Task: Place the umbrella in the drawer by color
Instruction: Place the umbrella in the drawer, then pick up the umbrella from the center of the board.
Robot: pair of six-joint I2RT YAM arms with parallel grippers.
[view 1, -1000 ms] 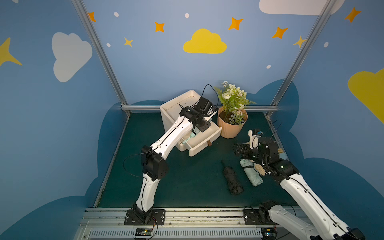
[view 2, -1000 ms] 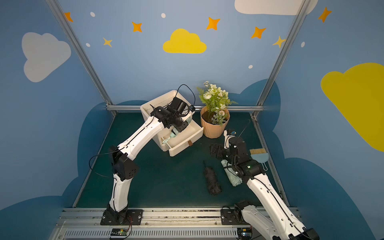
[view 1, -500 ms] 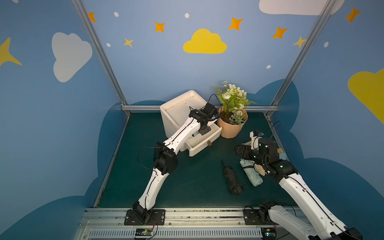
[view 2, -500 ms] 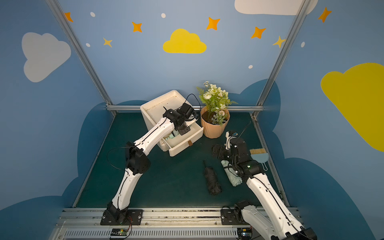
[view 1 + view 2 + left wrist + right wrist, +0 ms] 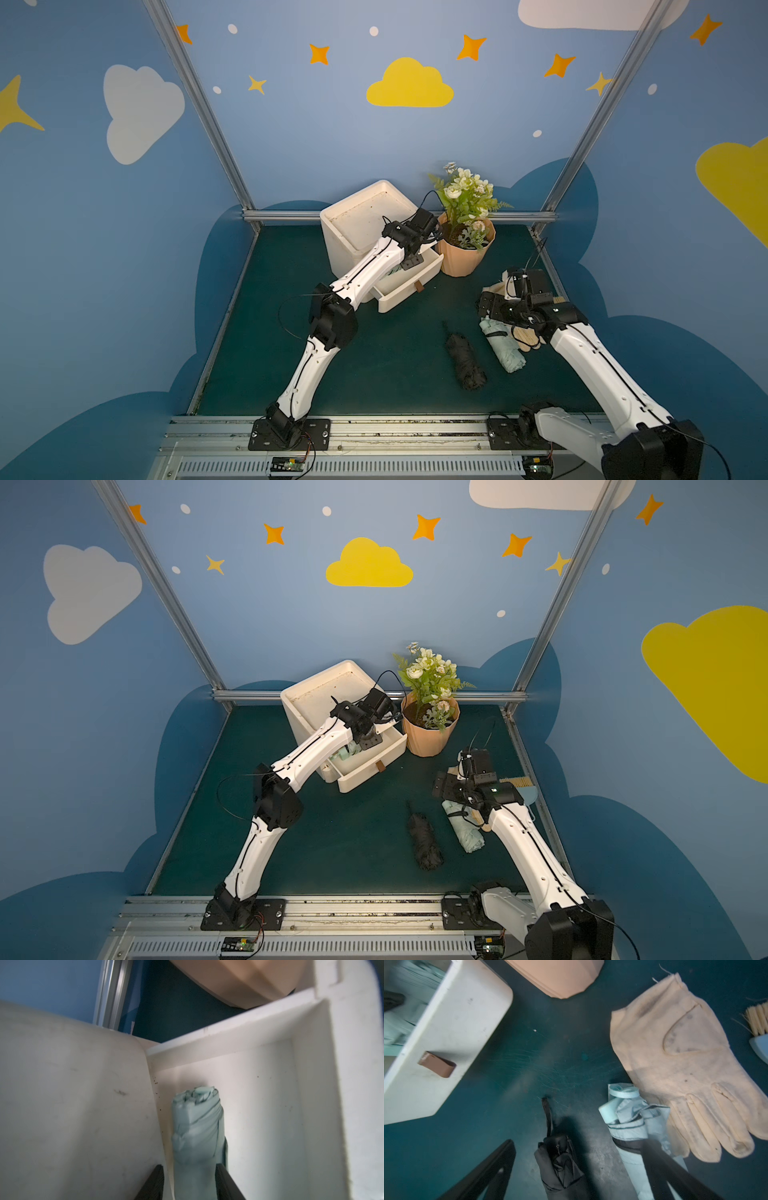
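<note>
My right gripper needs to go down next onto the strap end of the mint-green umbrella, moving away from the black umbrella (image 5: 465,361), since the strap end lies below it beside the glove.
The white drawer (image 5: 415,277) stands pulled out of the white cabinet (image 5: 357,216). A mint-green folded umbrella (image 5: 197,1126) lies inside along its back wall. My left gripper (image 5: 189,1169) reaches into the drawer, jaws slightly parted. One finger (image 5: 221,1176) is against the umbrella and a gap shows on the other side. On the mat lie a black folded umbrella (image 5: 465,361) and a second mint-green one (image 5: 503,349). My right gripper (image 5: 578,1142) hovers wide open over their far ends, with the black umbrella (image 5: 560,1167) between its fingers, untouched.
A peach flower pot (image 5: 461,257) stands right beside the drawer's right corner. A cream glove (image 5: 685,1064) and a brush (image 5: 758,1022) lie on the mat behind the right gripper. The drawer has a brown pull tab (image 5: 437,1065). Metal frame posts edge the mat.
The left arm has stretched further right along the drawer, and its jaws have parted around the mint-green umbrella now lying inside. The right arm has drawn its elbow in to the left.
</note>
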